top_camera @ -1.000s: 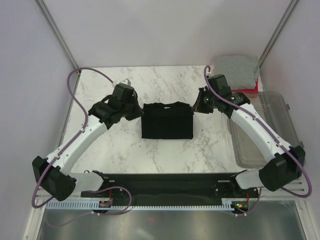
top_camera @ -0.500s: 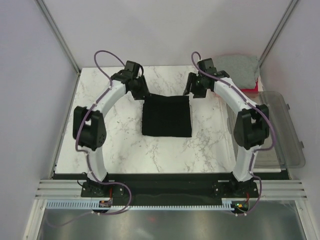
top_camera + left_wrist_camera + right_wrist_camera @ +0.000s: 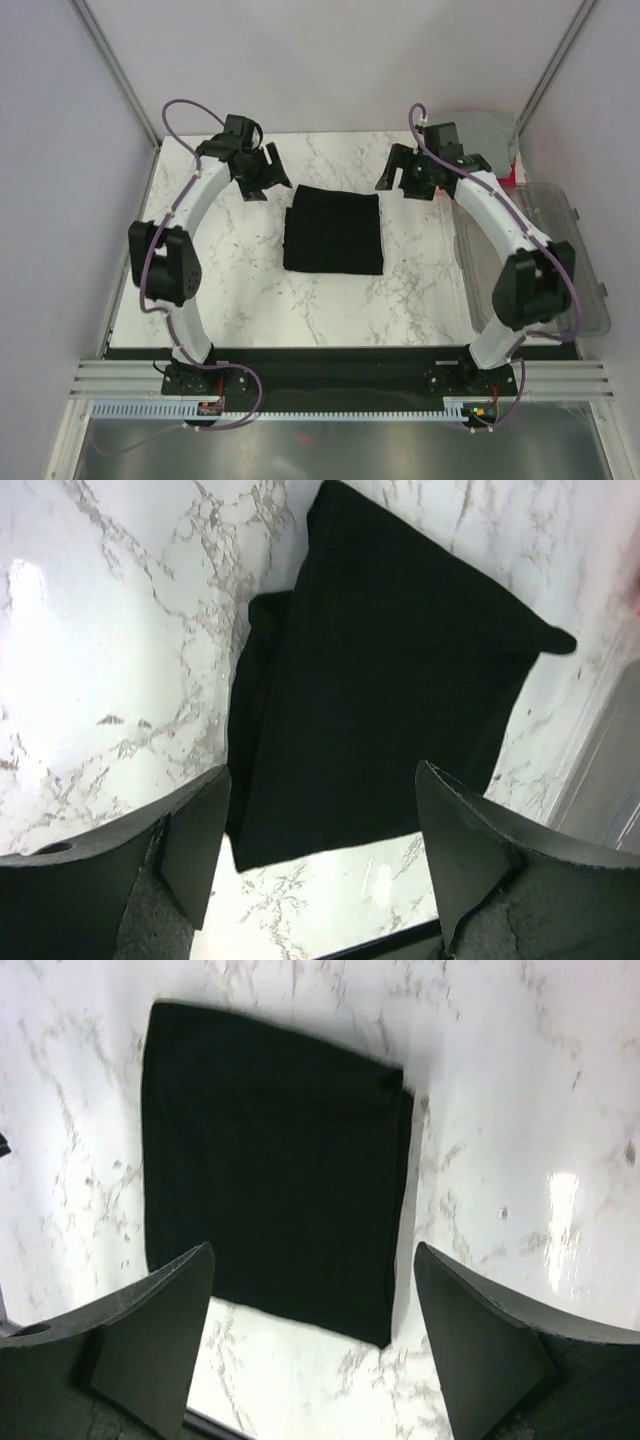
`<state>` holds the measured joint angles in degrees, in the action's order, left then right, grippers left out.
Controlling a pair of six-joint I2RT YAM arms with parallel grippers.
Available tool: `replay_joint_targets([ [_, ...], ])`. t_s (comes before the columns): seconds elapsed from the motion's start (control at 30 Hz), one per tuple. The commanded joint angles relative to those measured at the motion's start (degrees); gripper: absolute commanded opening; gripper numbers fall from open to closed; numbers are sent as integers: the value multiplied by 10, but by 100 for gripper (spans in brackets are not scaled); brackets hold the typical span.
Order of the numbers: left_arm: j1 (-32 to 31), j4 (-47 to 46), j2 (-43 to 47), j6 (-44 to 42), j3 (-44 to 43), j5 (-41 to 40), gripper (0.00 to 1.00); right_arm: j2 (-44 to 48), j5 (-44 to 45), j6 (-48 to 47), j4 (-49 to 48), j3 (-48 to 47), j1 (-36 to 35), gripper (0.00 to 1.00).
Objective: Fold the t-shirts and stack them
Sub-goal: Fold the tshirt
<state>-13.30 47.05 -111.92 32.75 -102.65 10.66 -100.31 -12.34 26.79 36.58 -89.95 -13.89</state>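
Observation:
I will lower my right gripper next, toward the left in the top view, onto the black shirt's far corner by the bin, because that corner is raised and uncovered.
A black t-shirt (image 3: pixel 333 230) lies folded into a neat rectangle on the middle of the marble table (image 3: pixel 250 280). It also fills the left wrist view (image 3: pixel 390 670) and the right wrist view (image 3: pixel 270 1160). My left gripper (image 3: pixel 262 176) hovers off the shirt's far left corner, open, with nothing between its fingers (image 3: pixel 322 770). My right gripper (image 3: pixel 400 178) hovers off the far right corner, also open and empty (image 3: pixel 314 1248). A folded grey t-shirt (image 3: pixel 492 135) sits at the back right on a red-pink one (image 3: pixel 506 173), partly hidden by the right arm.
A clear plastic bin (image 3: pixel 545 250) lies along the table's right edge, under the right arm. Grey walls and metal frame posts (image 3: pixel 115 70) close in the back and sides. The arm bases stand on a black rail (image 3: pixel 330 365) at the near edge.
Both grippers have opened, let go of the black t-shirt and drawn back from its far corners, left going left, right going right. The shirt lies flatter.

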Motion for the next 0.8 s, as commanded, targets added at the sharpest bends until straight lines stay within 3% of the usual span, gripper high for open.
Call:
replay_joint_targets([
  [0.0,-7,-36,160,-25,132,2,81,116,-29,1,-56,111,-10,88],
  [0.13,-11,-62,287,-28,268,2,81,253,-27,12,-75,231,-24,89],
  [0.33,-13,-52,477,-42,430,5,80,323,-34,34,-111,367,-37,90],
  [0.5,-12,-22,646,-46,515,-3,80,241,-23,-3,-116,317,-36,90],
  [0.77,-13,24,769,-39,549,-12,77,16,-26,-11,-186,189,-15,89],
])
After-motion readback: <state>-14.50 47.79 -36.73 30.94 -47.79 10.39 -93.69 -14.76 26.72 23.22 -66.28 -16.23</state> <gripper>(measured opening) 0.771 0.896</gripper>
